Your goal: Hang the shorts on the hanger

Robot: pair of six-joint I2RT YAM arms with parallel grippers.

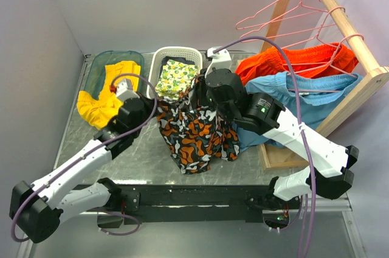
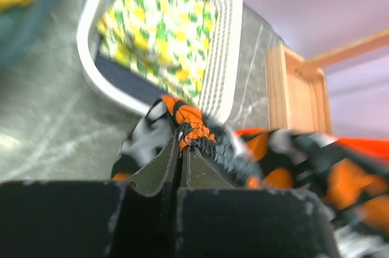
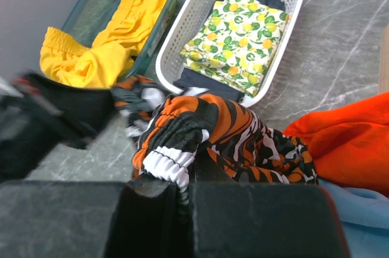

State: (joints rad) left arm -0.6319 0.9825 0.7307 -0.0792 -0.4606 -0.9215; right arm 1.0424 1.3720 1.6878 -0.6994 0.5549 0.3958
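The shorts hang bunched, so my right gripper should next pull away from my left gripper, then lower and release its waistband end on the tabletop by the basket.
The shorts (image 1: 196, 134), black with orange, white and grey blotches, hang bunched between my two grippers above the middle of the table. My left gripper (image 1: 155, 112) is shut on one end of the gathered waistband (image 2: 193, 129), its jaws pressed together (image 2: 181, 143). At the other end my right gripper (image 1: 202, 95) is shut on the waistband (image 3: 173, 163), with fabric wedged between its jaws (image 3: 186, 184). A pink wire hanger (image 1: 285, 13) hangs with others from the rod of the wooden rack (image 1: 340, 17) at the back right, well apart from both grippers.
A white basket (image 1: 159, 63) holds lemon-print cloth. A teal bin (image 1: 97, 63) holds yellow cloth (image 1: 103, 103). Plain orange shorts (image 1: 285, 62) and light-blue shorts (image 1: 310, 97) hang on hangers from the rack's rod on the right. A grey wall runs along the left.
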